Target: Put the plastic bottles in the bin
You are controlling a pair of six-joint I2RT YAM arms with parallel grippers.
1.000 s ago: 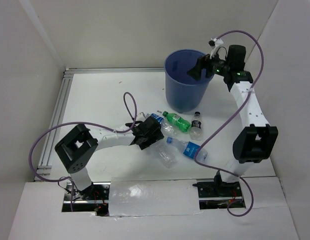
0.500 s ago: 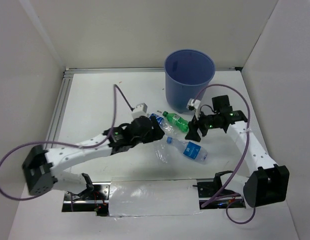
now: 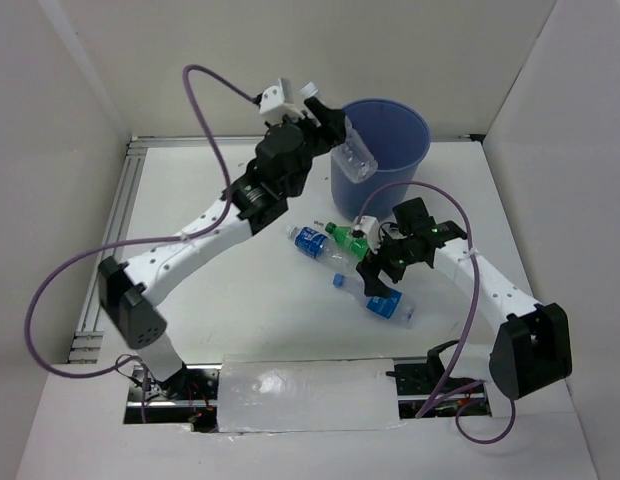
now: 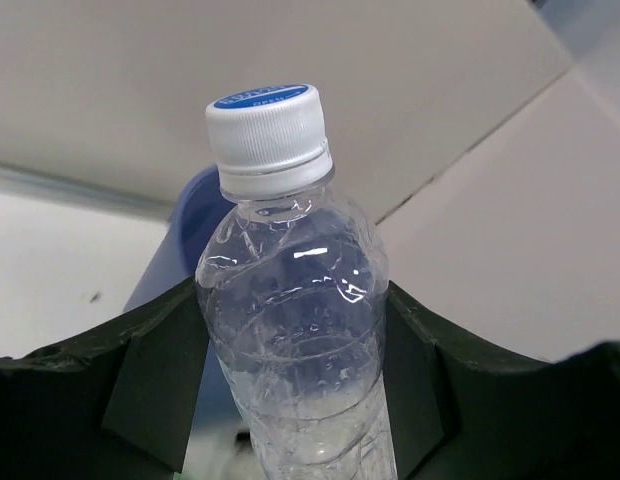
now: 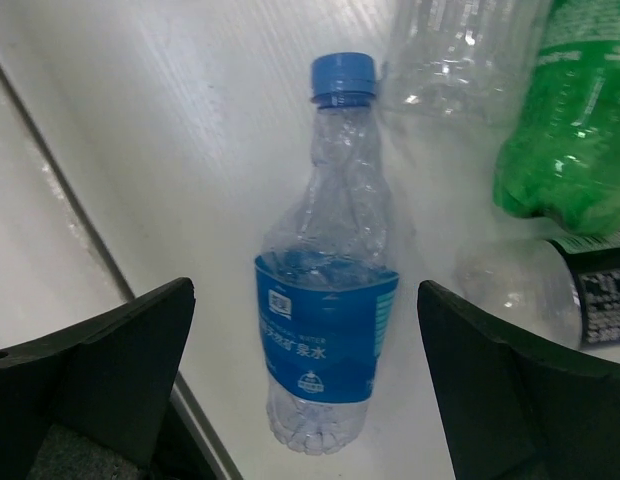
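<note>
My left gripper carries the bottle to the right in the top view over the bin's opening (image 3: 392, 132) (image 4: 202, 218) next and releases it, since the bin's opening lies that way.
My left gripper (image 3: 342, 140) is raised at the left rim of the blue bin (image 3: 402, 140) and is shut on a clear bottle (image 3: 354, 158). In the left wrist view this bottle (image 4: 290, 290) with its white, blue-topped cap is pinched between the black fingers (image 4: 155, 390), and the bin (image 4: 175, 265) lies behind. My right gripper (image 3: 378, 278) hangs open over a blue-labelled bottle (image 5: 328, 330) lying on the table between its fingers, untouched. A green bottle (image 3: 342, 235), another blue-labelled one (image 3: 308, 241) and a black-labelled one (image 5: 565, 295) lie close by.
A further clear bottle (image 5: 460, 45) lies beside the green bottle (image 5: 575, 130). White walls close the table on the left, back and right. An aluminium rail (image 3: 115, 230) runs along the left edge. Purple cables loop over both arms.
My left gripper closed on a clear bottle on the table and lifted it up to the bin's left rim. My right gripper came away from the bin down to the bottles.
</note>
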